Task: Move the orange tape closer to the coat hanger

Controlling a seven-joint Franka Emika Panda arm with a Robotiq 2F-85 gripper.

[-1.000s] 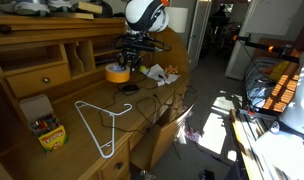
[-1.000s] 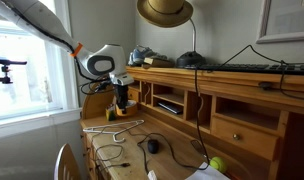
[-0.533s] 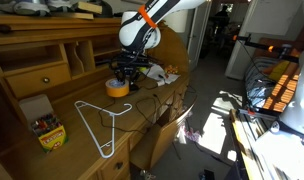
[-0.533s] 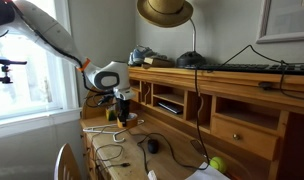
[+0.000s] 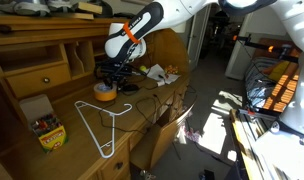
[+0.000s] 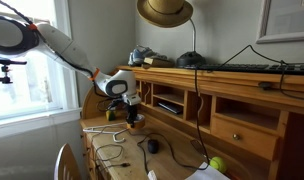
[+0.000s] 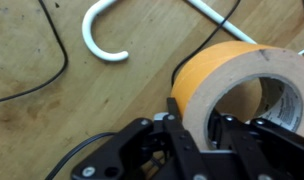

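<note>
The bare desk beside the coat hanger is just below, so my gripper should next lower the orange tape, which is still hovering, onto the desk and let go of the tape.
The orange tape (image 5: 106, 93) is a yellow-orange ring with a pale core, held low over the wooden desk (image 5: 142, 125). My gripper (image 5: 111, 80) is shut on its wall, with one finger outside and one inside the ring. In the wrist view the tape (image 7: 217, 70) fills the right side above my gripper (image 7: 200, 130). The white wire coat hanger (image 5: 97, 122) lies flat on the desk just in front of the tape, and its hooked top (image 7: 97, 38) shows near the tape. In an exterior view my gripper (image 6: 133, 108) hangs over the hanger (image 6: 118, 127).
A crayon box (image 5: 49, 131) sits near the hanger's far side. Black cables (image 7: 52, 60) loop on the desk (image 6: 113, 153) beside a mouse (image 6: 152, 146). Desk cubbies and drawers (image 5: 37, 75) rise behind. A hat (image 6: 164, 10) sits on top.
My gripper has carried the tape across the desk and lower down, from beside the cubbies to just next to the hanger's hook. The hanger has not moved.
</note>
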